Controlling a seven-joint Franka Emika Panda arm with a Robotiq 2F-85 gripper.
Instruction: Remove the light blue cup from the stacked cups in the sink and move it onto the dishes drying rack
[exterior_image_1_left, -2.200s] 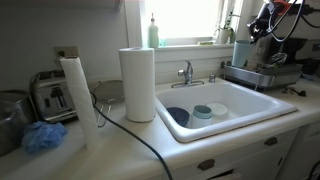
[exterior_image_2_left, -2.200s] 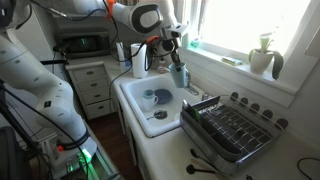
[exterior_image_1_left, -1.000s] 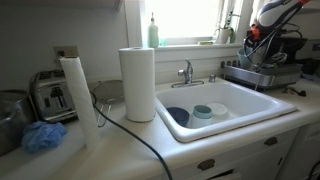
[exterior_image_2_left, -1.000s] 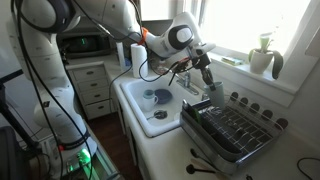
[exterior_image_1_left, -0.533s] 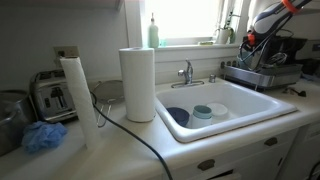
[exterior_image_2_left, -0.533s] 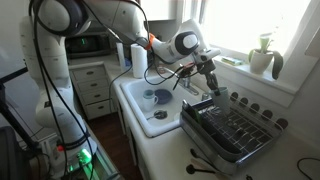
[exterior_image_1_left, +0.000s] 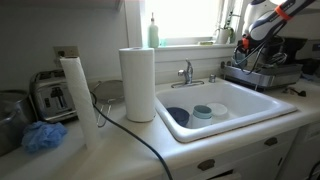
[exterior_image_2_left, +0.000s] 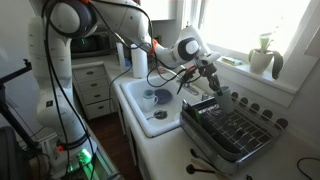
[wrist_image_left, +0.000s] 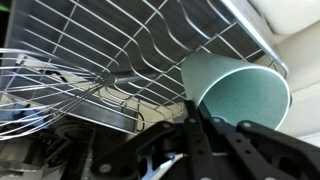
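Observation:
My gripper lowers the held cup next until it rests on the wires at the rack's sink-side end (exterior_image_2_left: 208, 108) (wrist_image_left: 212, 40), which lie below both. Then it releases the cup's rim.
My gripper (wrist_image_left: 205, 135) is shut on the rim of the light blue cup (wrist_image_left: 240, 88), which is tilted just above the wires of the dishes drying rack (wrist_image_left: 110, 60). In both exterior views the gripper (exterior_image_2_left: 213, 80) (exterior_image_1_left: 245, 48) hangs over the sink-side end of the grey wire rack (exterior_image_2_left: 232, 126) (exterior_image_1_left: 262, 72). The white sink (exterior_image_1_left: 245, 108) (exterior_image_2_left: 135, 112) still holds a teal cup (exterior_image_1_left: 202, 112). The held cup can be made out in both exterior views.
A dark blue bowl (exterior_image_1_left: 178, 116) and a white dish (exterior_image_1_left: 219, 107) lie in the sink beside the teal cup. A chrome faucet (exterior_image_1_left: 186, 72) stands behind the basin. A paper towel roll (exterior_image_1_left: 138, 84) stands on the counter. Utensils (exterior_image_2_left: 205, 160) lie before the rack.
The arm has carried the light blue cup from above the sink across to the rack and lowered it close to the wires.

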